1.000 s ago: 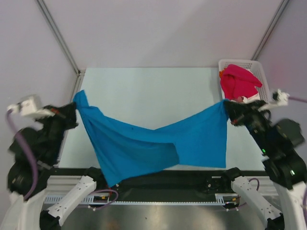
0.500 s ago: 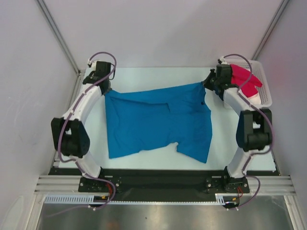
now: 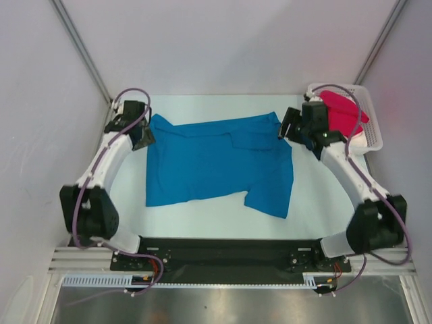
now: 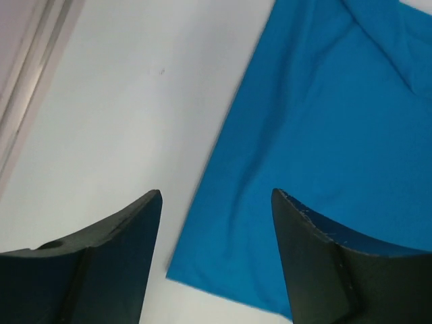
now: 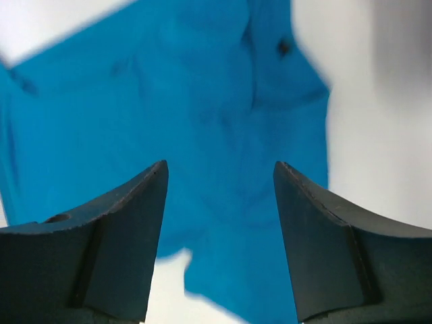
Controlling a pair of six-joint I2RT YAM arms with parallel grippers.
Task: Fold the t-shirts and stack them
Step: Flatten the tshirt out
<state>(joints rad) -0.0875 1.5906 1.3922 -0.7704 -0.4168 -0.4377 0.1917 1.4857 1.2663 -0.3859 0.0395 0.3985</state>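
My left gripper is to go back along the shirt's side edge and down onto the near corner of the blue t-shirt, which lies flat beside bare table.
A bright blue t-shirt (image 3: 216, 162) lies spread out, with some wrinkles, on the white table (image 3: 202, 219). My left gripper (image 3: 144, 137) hovers at the shirt's far left corner, open and holding nothing. In the left wrist view the gripper (image 4: 216, 192) stands over a straight edge and corner of the blue cloth (image 4: 324, 135). At the far right corner, my right gripper (image 3: 287, 125) is also open. In the right wrist view that gripper (image 5: 220, 163) looks down on the creased blue cloth (image 5: 202, 88). A crimson-pink t-shirt (image 3: 341, 115) lies heaped at the back right.
The white lattice basket (image 3: 371, 135) that holds the pink shirt stands at the table's back right corner, just behind my right arm. Grey walls with slanted metal posts (image 3: 81, 50) enclose the table. A black rail (image 3: 223, 250) runs along the near edge.
Both arms swung the blue shirt from hanging stretched over the near edge to the far half of the table and laid it down. Both grippers then opened and let go.
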